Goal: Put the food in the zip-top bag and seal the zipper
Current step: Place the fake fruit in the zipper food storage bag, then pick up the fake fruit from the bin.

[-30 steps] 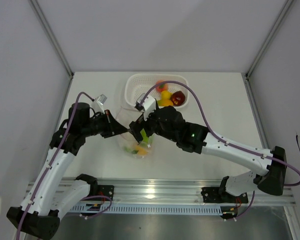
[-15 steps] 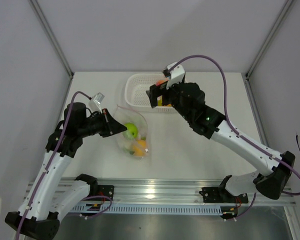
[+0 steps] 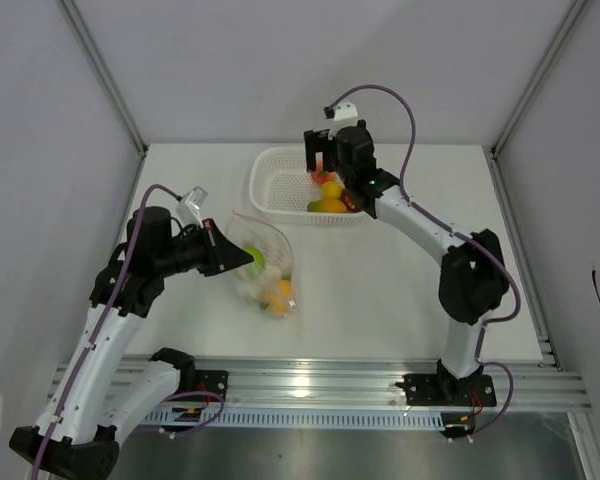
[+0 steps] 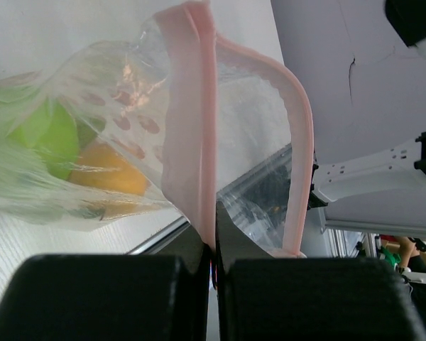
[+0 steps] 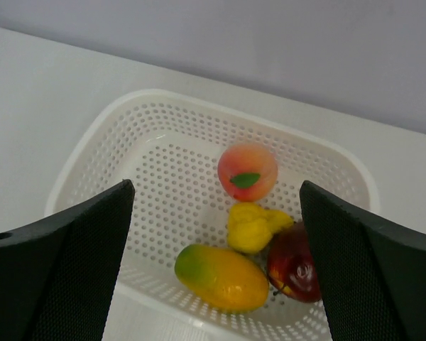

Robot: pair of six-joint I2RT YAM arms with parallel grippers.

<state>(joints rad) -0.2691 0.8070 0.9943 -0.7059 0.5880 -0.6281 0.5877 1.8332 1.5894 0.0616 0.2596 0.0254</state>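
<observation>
The right gripper goes down into the white basket [image 3: 272,190] next, open fingers astride both sides of the peach [image 3: 322,175], and closes, because those sides are clear of other fruit.
The clear zip-top bag [image 3: 263,268] lies left of centre, with a green apple [image 4: 44,130] and an orange fruit [image 4: 108,169] inside. My left gripper [image 3: 230,257] is shut on the bag's pink zipper strip [image 4: 192,135] and holds the mouth open. My right gripper [image 3: 318,160] is open and empty above the white basket [image 3: 272,190]. In the basket lie a peach [image 5: 247,170], a yellow fruit [image 5: 254,226], a mango [image 5: 221,276] and a dark red apple [image 5: 292,265].
The white basket [image 5: 113,163] stands at the back centre of the white table [image 3: 400,290]. Grey walls and frame posts close in the left, back and right sides. The metal rail runs along the near edge.
My right gripper has left the bag and swung back to above the basket. The green apple now lies in the bag. The left gripper still holds the bag's edge.
</observation>
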